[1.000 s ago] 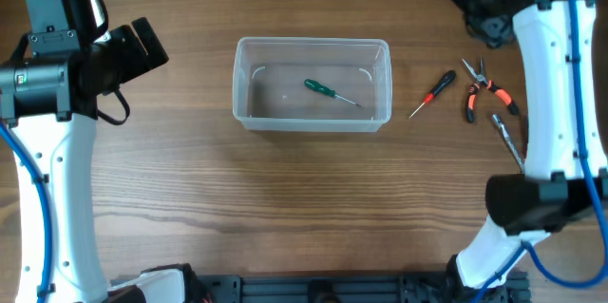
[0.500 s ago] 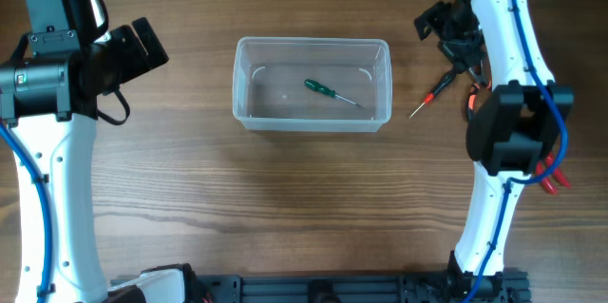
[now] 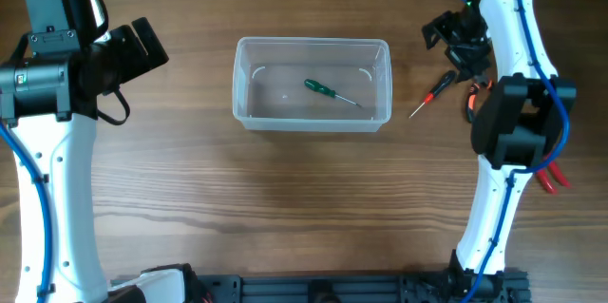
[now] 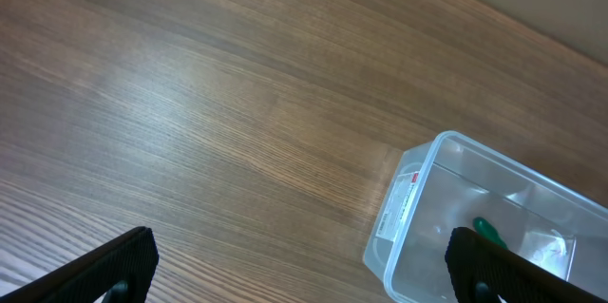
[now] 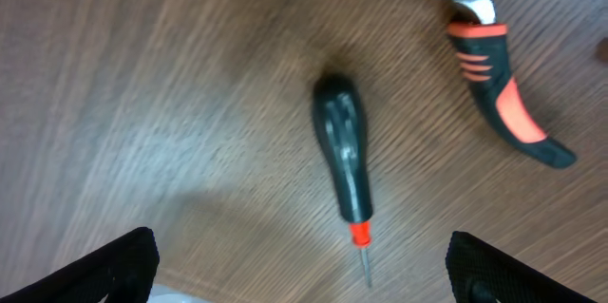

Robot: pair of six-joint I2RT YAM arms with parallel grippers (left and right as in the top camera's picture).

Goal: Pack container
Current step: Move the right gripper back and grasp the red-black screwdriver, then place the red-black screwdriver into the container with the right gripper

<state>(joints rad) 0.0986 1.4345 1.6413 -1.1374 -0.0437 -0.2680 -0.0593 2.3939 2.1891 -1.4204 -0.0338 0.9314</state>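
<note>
The right gripper will move down and slightly back onto the black-and-red screwdriver's black handle (image 3: 443,82) (image 5: 347,160) next, since bare wood on both sides of the handle leaves room for open fingers.
The clear plastic container (image 3: 313,43) stands at the table's middle with a green-handled screwdriver (image 3: 323,88) lying inside. A black-and-red screwdriver (image 3: 432,92) lies on the table right of it, next to orange-and-black pliers (image 3: 472,104). My right gripper (image 3: 454,39) hovers just above these tools, open and empty. In the right wrist view the screwdriver (image 5: 344,156) and pliers (image 5: 499,104) lie ahead of the open jaws (image 5: 304,270). My left gripper (image 3: 142,47) is open and empty, left of the container. The left wrist view (image 4: 304,270) shows the container's corner (image 4: 404,217).
The right arm's white links run down the right side of the table and hide part of the pliers and the tools behind them. A red piece (image 3: 549,178) shows at the arm's right edge. Bare wood lies in front of the container.
My right arm has swung from the far right corner to a spot over the black-and-red screwdriver and pliers. The left arm and the container have not moved.
</note>
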